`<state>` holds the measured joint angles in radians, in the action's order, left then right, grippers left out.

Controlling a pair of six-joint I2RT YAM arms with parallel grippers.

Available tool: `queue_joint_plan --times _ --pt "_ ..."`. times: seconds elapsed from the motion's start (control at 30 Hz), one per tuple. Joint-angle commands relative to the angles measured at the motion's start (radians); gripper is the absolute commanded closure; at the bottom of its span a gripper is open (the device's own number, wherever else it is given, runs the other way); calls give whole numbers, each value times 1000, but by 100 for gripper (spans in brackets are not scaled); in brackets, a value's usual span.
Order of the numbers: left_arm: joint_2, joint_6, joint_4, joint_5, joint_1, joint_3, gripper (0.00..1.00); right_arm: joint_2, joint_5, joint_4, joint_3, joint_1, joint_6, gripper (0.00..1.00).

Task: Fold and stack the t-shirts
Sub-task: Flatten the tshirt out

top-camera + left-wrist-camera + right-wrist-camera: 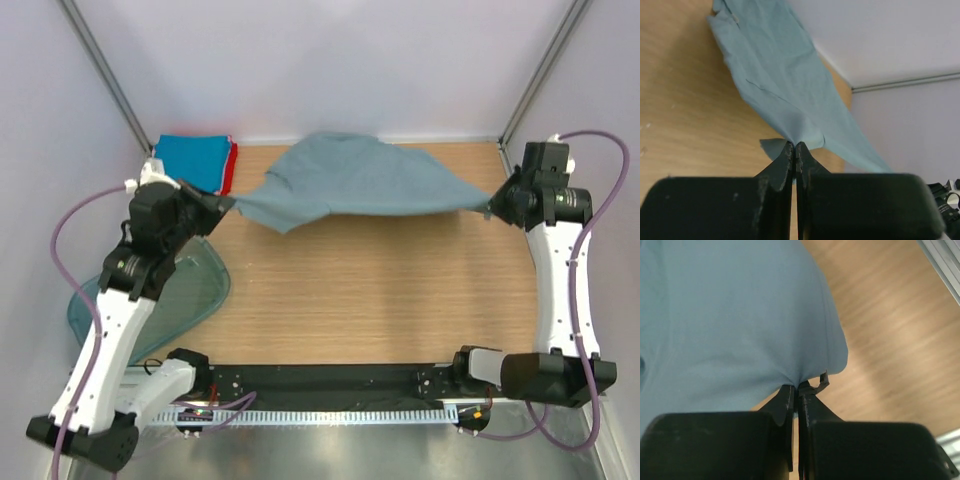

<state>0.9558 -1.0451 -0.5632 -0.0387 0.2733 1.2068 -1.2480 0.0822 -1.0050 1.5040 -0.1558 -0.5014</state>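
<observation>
To get over the near part of the table [437,304], my right gripper will draw back first, then lower.
A dusty grey-blue t-shirt [365,180] hangs stretched across the back of the table, held up at both ends. My left gripper [222,203] is shut on its left edge, and the cloth [785,90] runs away from the closed jaws [795,146] in the left wrist view. At the right, my right gripper [492,205] is shut on the opposite edge; the fabric [740,315] bunches at the pinched fingertips [799,386]. Folded bright blue [192,156] and red [231,165] t-shirts lie stacked in the back left corner.
A translucent teal plastic tub [180,295] lies on the table's left side by the left arm. The wooden table [370,290] lies below the hanging shirt. Grey walls and metal frame posts [545,70] enclose the back and sides.
</observation>
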Motion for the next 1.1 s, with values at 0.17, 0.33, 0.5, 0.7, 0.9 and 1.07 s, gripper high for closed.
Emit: queue_joint_plan --times 0.17,0.33,0.5,0.7,0.9,1.07 --pt "-170 -20 -268 108 1 -22 100 237 -70 -219 -250 18 -66 99" --pt "-218 7 -322 183 0 -186 100 283 -39 -322 -349 18 -63 99" --pt "-200 63 -323 203 1 -225 100 292 -2 -397 -450 18 -66 99" --pt "-169 47 -192 172 1 -282 100 270 60 -379 -490 18 -72 96" --pt "-100 56 -136 63 14 -297 100 197 174 -333 -464 18 -72 96" --pt "1 68 -118 -59 14 -271 100 90 223 -319 -378 18 -117 96"
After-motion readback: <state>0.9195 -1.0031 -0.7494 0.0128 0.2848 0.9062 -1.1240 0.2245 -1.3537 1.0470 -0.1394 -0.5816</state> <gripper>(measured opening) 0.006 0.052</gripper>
